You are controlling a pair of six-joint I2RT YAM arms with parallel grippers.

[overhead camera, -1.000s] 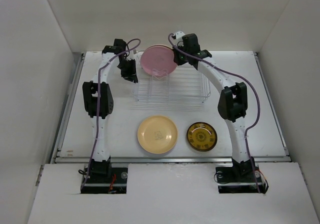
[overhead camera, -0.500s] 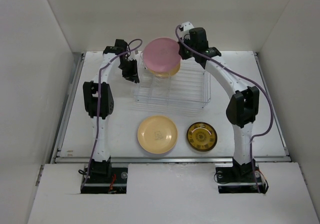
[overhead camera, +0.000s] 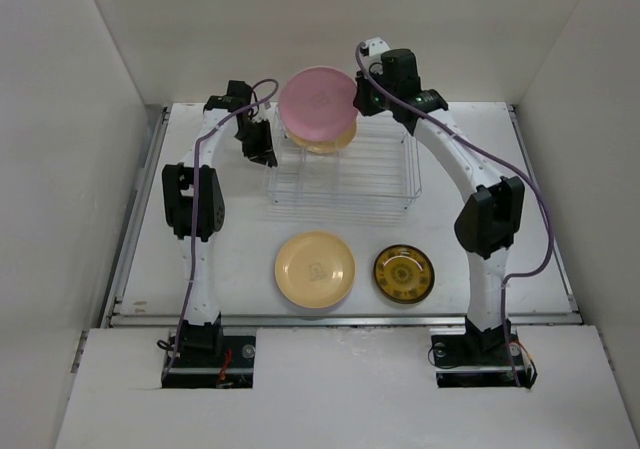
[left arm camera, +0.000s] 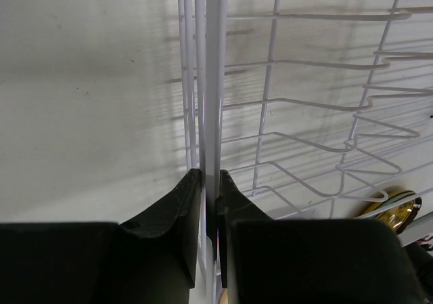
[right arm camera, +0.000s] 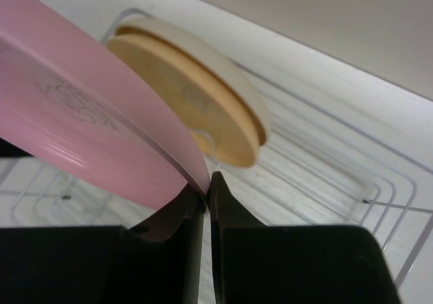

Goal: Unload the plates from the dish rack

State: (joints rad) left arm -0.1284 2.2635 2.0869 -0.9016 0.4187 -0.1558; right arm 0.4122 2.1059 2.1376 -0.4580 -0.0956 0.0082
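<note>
The pink plate [overhead camera: 318,99] is over the wires of the rack. I will move it back with my right gripper next and lower it onto the flat yellow plate [overhead camera: 315,268].
My right gripper [overhead camera: 357,102] is shut on the rim of the pink plate [overhead camera: 318,99] and holds it up above the back of the wire dish rack [overhead camera: 385,174]; the same grip shows in the right wrist view [right arm camera: 207,182] on the pink plate [right arm camera: 74,121]. An orange-yellow plate [right arm camera: 189,104] and a cream plate [right arm camera: 230,80] behind it stand in the rack's back left slots. My left gripper [overhead camera: 266,156] is shut on the rack's left wall wire [left arm camera: 215,80]. A yellow plate [overhead camera: 315,268] and a dark ornate plate [overhead camera: 404,273] lie flat on the table in front of the rack.
White walls enclose the table on the left, back and right. The table's raised front rim [overhead camera: 340,319] runs just behind the arm bases. The dark ornate plate's edge shows through the rack wires in the left wrist view [left arm camera: 392,206].
My right gripper has lifted the pink plate up out of the rack and a little back, uncovering the orange-yellow plate behind it. The left gripper has stayed on the rack's wall.
</note>
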